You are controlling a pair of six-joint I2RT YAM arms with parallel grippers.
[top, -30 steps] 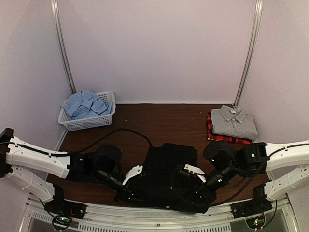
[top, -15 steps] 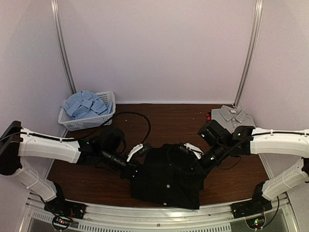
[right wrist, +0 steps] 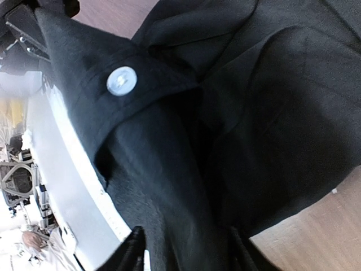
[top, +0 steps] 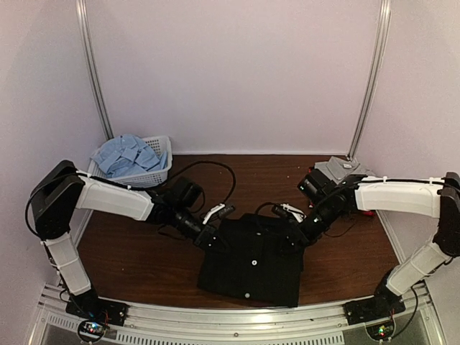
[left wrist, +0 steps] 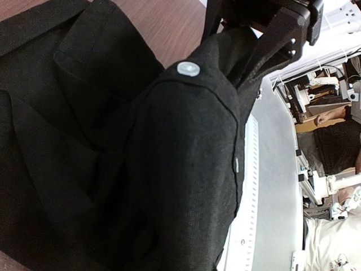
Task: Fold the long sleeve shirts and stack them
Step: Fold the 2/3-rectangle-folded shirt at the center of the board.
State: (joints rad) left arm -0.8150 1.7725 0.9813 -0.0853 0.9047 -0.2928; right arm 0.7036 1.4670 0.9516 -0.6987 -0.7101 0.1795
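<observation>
My left gripper needs to carry the shirt's corner it holds outward and down onto the far part of the shirt next and release it there, because the corner is still short of the shirt's far edge.
The black shirt (top: 251, 262) lies folded in the middle of the table, its buttons showing. My left gripper (top: 210, 238) is at the shirt's left side, short of the far edge; black cloth (left wrist: 186, 158) covers its fingers, and it is shut on that cloth. My right gripper (top: 293, 231) is at the shirt's right side, also short of the far edge. Its fingers (right wrist: 135, 251) stand apart, so it is open, with black cloth (right wrist: 169, 141) hanging between them. A grey shirt (top: 343, 169) lies folded at the back right, partly behind the right arm. A light blue shirt (top: 126, 154) is heaped in the basket.
The white mesh basket (top: 154, 176) stands at the back left against the wall. A black cable (top: 215, 169) loops over the table behind the left arm. White walls and metal posts close in the table, and a metal rail (top: 215, 313) runs along the near edge.
Both grippers have carried the shirt's near edge away from the front rail toward its far edge, folding it over. The right gripper has gone from shut to open.
</observation>
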